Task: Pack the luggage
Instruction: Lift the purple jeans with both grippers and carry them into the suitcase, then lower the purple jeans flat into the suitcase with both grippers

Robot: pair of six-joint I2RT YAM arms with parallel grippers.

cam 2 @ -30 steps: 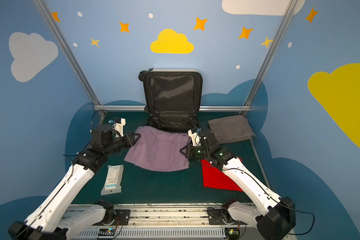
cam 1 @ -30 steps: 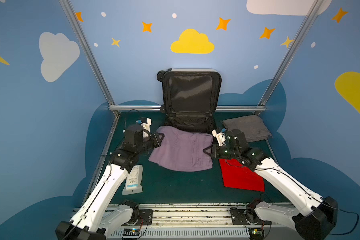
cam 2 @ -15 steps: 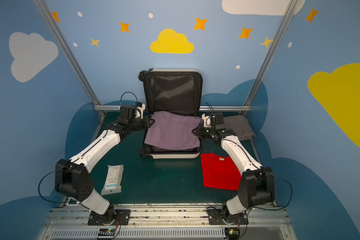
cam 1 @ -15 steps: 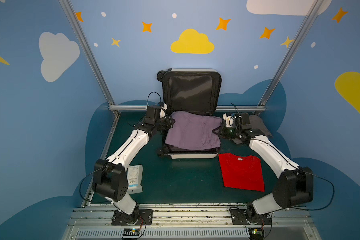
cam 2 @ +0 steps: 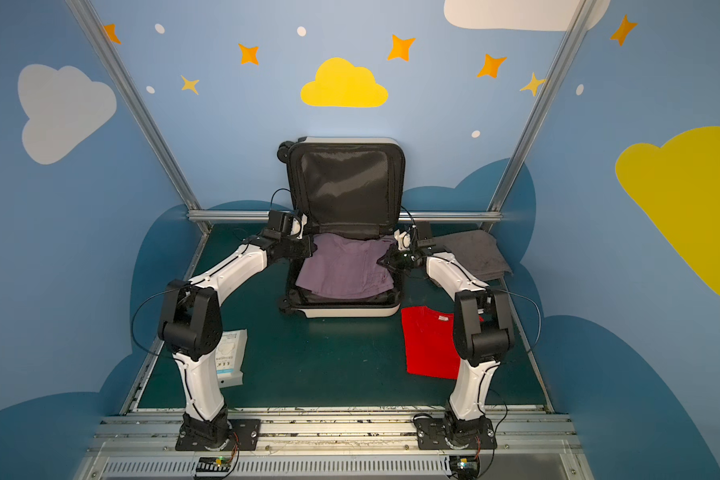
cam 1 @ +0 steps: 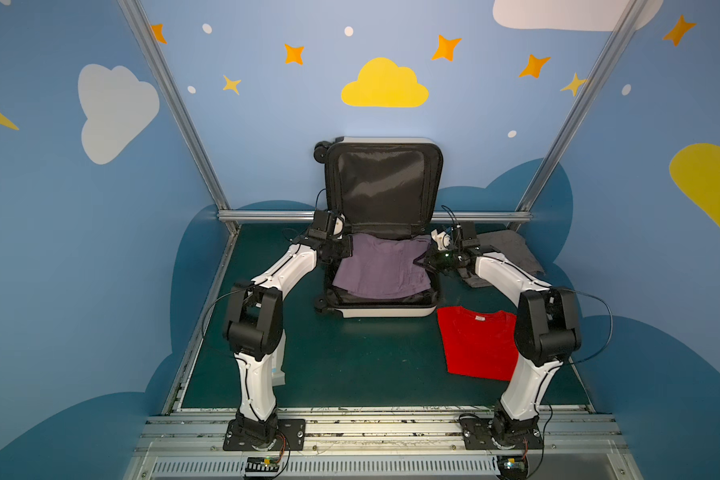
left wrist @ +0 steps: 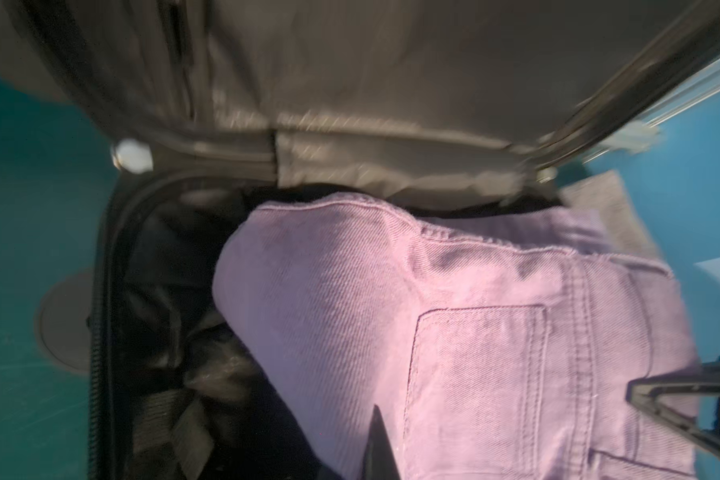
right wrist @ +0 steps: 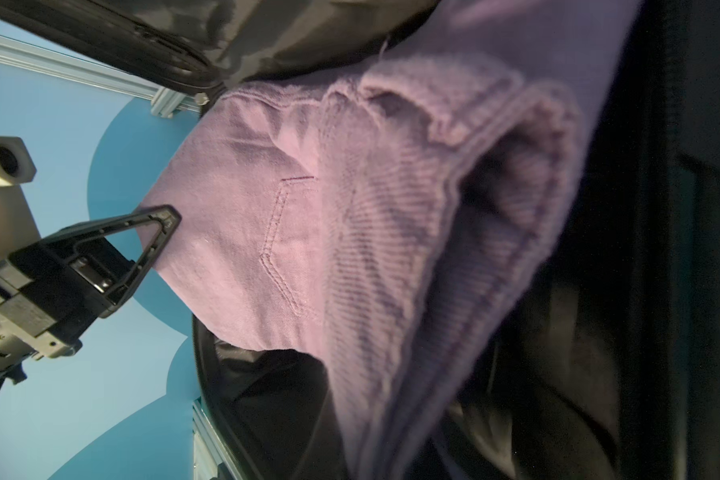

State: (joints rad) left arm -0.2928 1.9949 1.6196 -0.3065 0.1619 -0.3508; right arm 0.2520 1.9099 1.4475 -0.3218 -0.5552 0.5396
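Observation:
I need to lower my right gripper next with the garment's edge toward the luggage's black-lined base (cam 1: 433, 283) (right wrist: 536, 344) and let go of the garment's edge there, because that base lies open below my gripper.
The luggage (cam 1: 385, 311) (cam 2: 350, 311) lies open at the back middle of the table, its black-lined lid (cam 1: 385, 183) upright against the wall. A folded purple denim garment (cam 1: 381, 270) (cam 2: 344, 272) (left wrist: 454, 332) (right wrist: 350, 208) hangs over the luggage's base, stretched between both grippers. My left gripper (cam 1: 348, 249) (cam 2: 310, 249) (right wrist: 167, 216) is shut on its left edge. My right gripper (cam 1: 422, 262) (cam 2: 385, 262) (left wrist: 641, 386) is shut on its right edge. The garment's near part sags into the black lining.
A red T-shirt (cam 1: 479, 343) lies flat in front of the luggage to the right, partly under the right arm. A folded grey cloth (cam 1: 504, 249) sits at the back right. A white packet (cam 2: 229, 357) lies by the left arm. A metal bar (cam 1: 267, 215) crosses behind.
Both arms have carried the purple garment from the middle of the table back over the open luggage. In the last half second it has been lowered into the luggage.

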